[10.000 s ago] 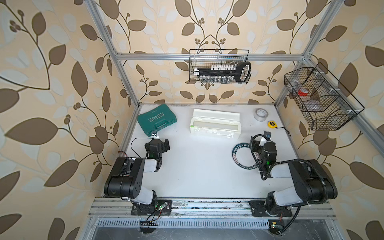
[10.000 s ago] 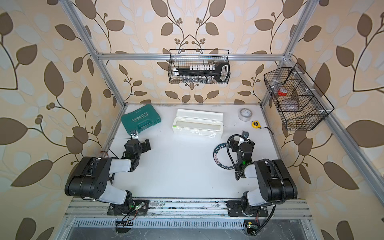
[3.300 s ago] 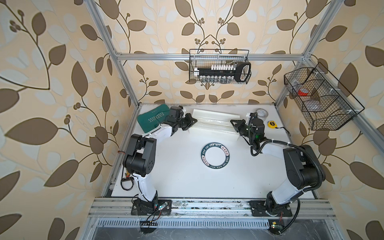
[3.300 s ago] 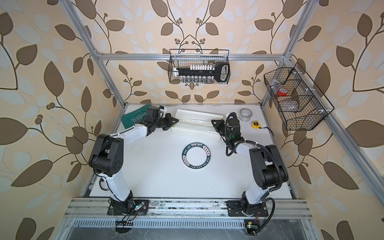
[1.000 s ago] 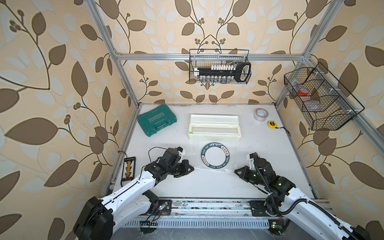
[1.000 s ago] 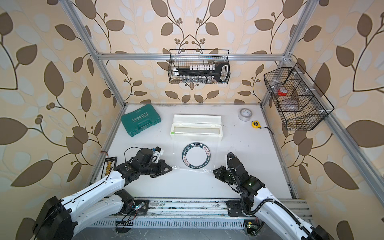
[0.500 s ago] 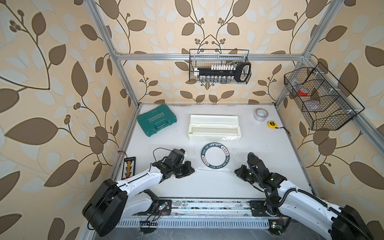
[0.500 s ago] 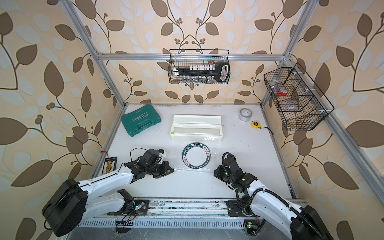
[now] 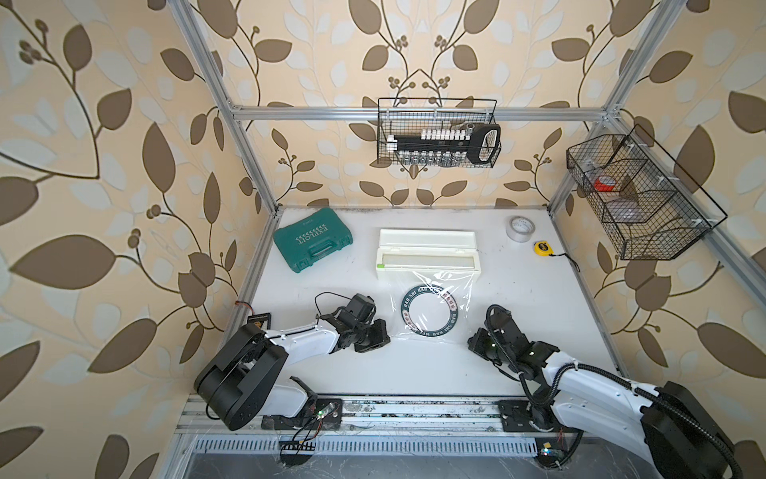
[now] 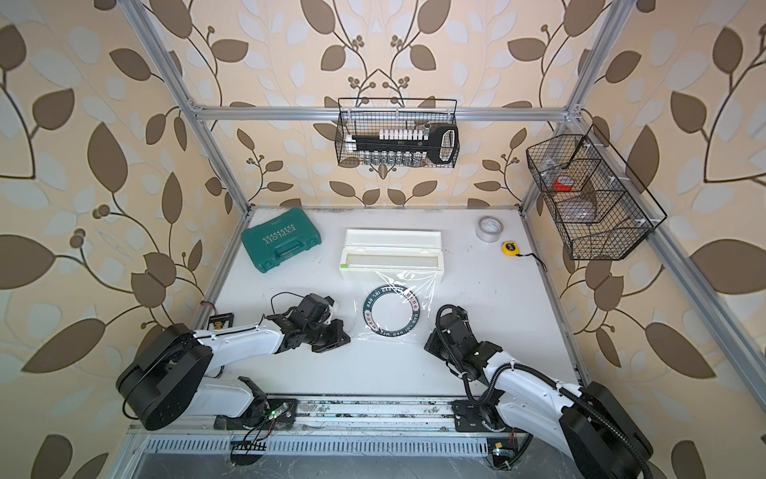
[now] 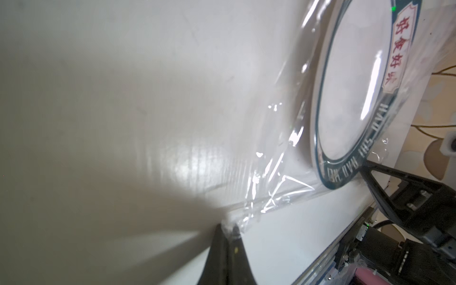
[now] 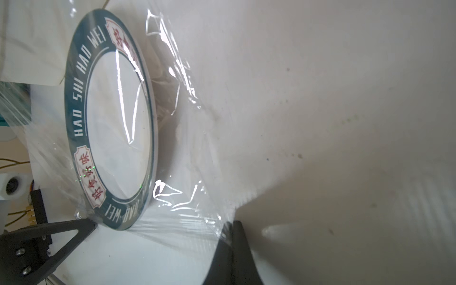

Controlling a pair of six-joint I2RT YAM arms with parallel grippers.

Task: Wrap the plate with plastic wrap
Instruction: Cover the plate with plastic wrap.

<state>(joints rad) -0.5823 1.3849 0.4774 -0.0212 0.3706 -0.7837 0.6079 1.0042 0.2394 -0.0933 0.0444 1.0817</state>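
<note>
I will carry the crinkled edge of the wrap outward with my left gripper next, close against the plate's lettered side rim [image 9: 405, 317] [image 11: 317, 147], and let go, because film hangs over there.
The plate [image 9: 408, 315] [image 10: 369, 309], white with a navy lettered rim, lies flat mid-table. The plastic wrap [image 9: 464, 286] [image 10: 427, 286] runs from the white dispenser box [image 9: 429, 257] forward over it. My left gripper [image 9: 387, 338] [image 11: 228, 228] is shut on the wrap's [image 11: 271, 192] near-left corner, low beside the plate [image 11: 345, 177]. On the near-right corner of the wrap [image 12: 192, 222] my right gripper [image 9: 472, 342] [image 12: 233, 224] is shut, close to the plate's rim [image 12: 76, 103]. The sheet is stretched and creased between them.
At the back left lies a green tool case [image 9: 313, 244]. A grey tape roll [image 9: 521, 228] and a yellow tape measure [image 9: 543, 247] sit back right. Wire baskets hang on the back wall [image 9: 437, 139] and the right wall [image 9: 638, 199]. A small black device [image 9: 259, 320] rests at the table's left edge.
Over ten seconds the plate went to mid-table and both grippers drew the wrap from the box over it. In the last second the left gripper edged toward the plate.
</note>
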